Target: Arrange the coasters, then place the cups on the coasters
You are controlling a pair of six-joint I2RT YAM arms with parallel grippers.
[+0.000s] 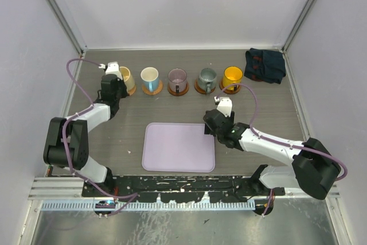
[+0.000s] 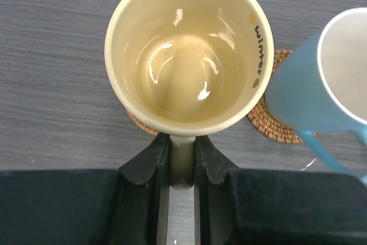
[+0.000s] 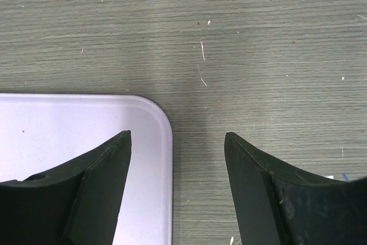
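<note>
My left gripper is above the brown coaster (image 2: 141, 124), which the cream-yellow cup (image 2: 189, 50) mostly covers. My left gripper will next lower the cup onto the coaster and let go of the handle.
Five cups stand in a row along the far side, each over a brown coaster: cream-yellow (image 1: 127, 78), light blue with blue handle (image 1: 150, 77), purple (image 1: 177, 77), grey-green (image 1: 206, 77), yellow-orange (image 1: 233, 75). My left gripper (image 1: 115, 84) is shut on the handle of the cream-yellow cup (image 2: 189, 50); the handle is pinched between the fingertips of this gripper (image 2: 182, 159). That cup covers most of its coaster (image 2: 142, 124). The blue-handled cup (image 2: 312, 93) sits on its own coaster (image 2: 275, 125) just to the right. My right gripper (image 3: 178, 139) is open and holds nothing.
A lavender tray (image 1: 178, 147) lies at the near middle; its far right corner (image 3: 155, 113) is under my right gripper (image 1: 210, 127). A dark folded cloth (image 1: 265, 65) lies at the far right corner. Walls close in the table on three sides.
</note>
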